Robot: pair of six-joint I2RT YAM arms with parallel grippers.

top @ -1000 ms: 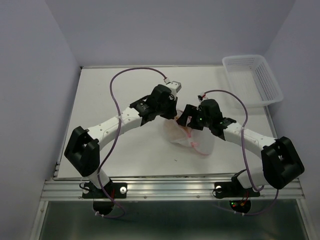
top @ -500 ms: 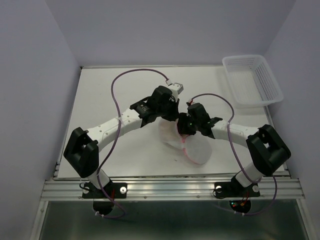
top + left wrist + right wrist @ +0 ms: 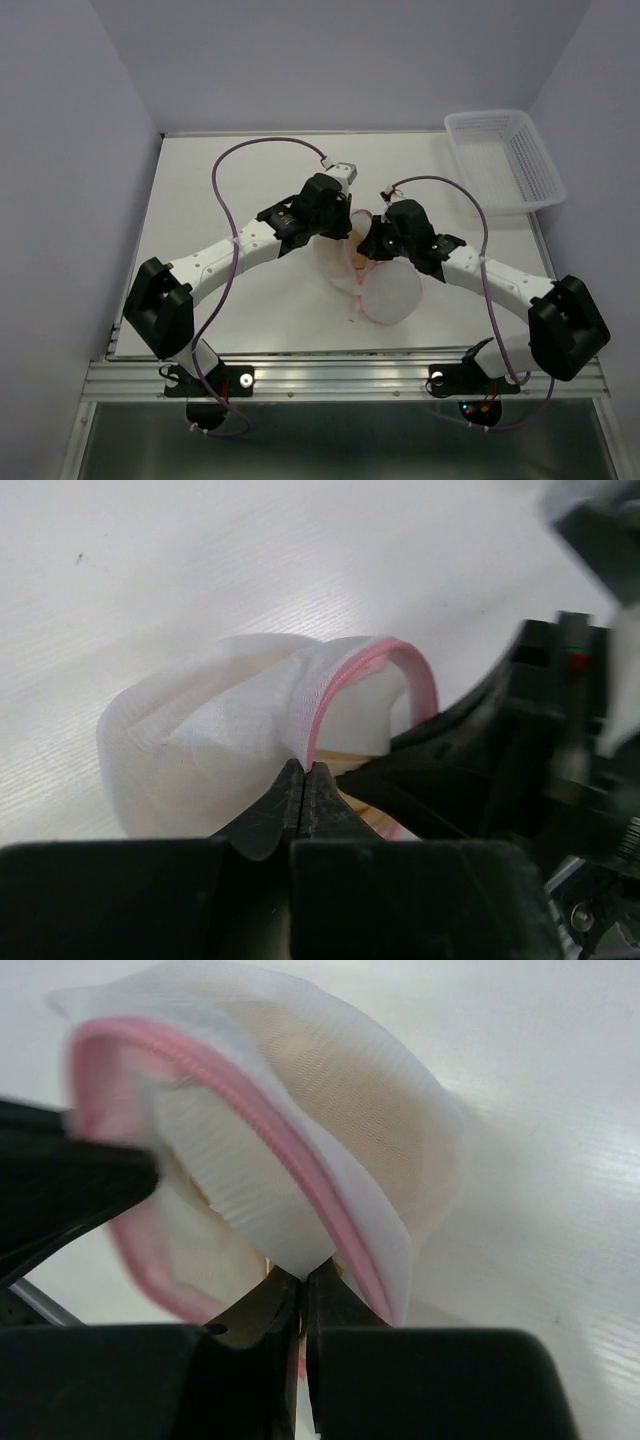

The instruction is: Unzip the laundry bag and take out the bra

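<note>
The bra (image 3: 357,256) comes up from the laundry bag's opening next with my right gripper, then goes outward and over the white plastic lattice basket (image 3: 505,163) for release, because that basket is empty.
The laundry bag (image 3: 385,295) is a white mesh pouch with pink trim, lying mid-table with its mouth pulled open. My left gripper (image 3: 347,237) is shut on the bag's pink-trimmed rim (image 3: 318,715), its tips (image 3: 305,770) pinching the edge. My right gripper (image 3: 368,250) reaches into the opening. Its tips (image 3: 303,1275) are shut on a white ribbed fold with a peach sliver between them. The peach bra (image 3: 357,256) shows inside the mouth (image 3: 350,752) and through the mesh (image 3: 340,1070). A right finger (image 3: 450,770) crosses the left wrist view.
A white plastic lattice basket (image 3: 505,160) stands at the table's back right corner. The white table (image 3: 230,180) stretches bare to the left and behind the arms. Purple cables loop above both wrists.
My right gripper moved left into the bag's opening and went from open to shut. The bag's lower lobe shifted slightly towards the near edge. The left gripper kept its hold.
</note>
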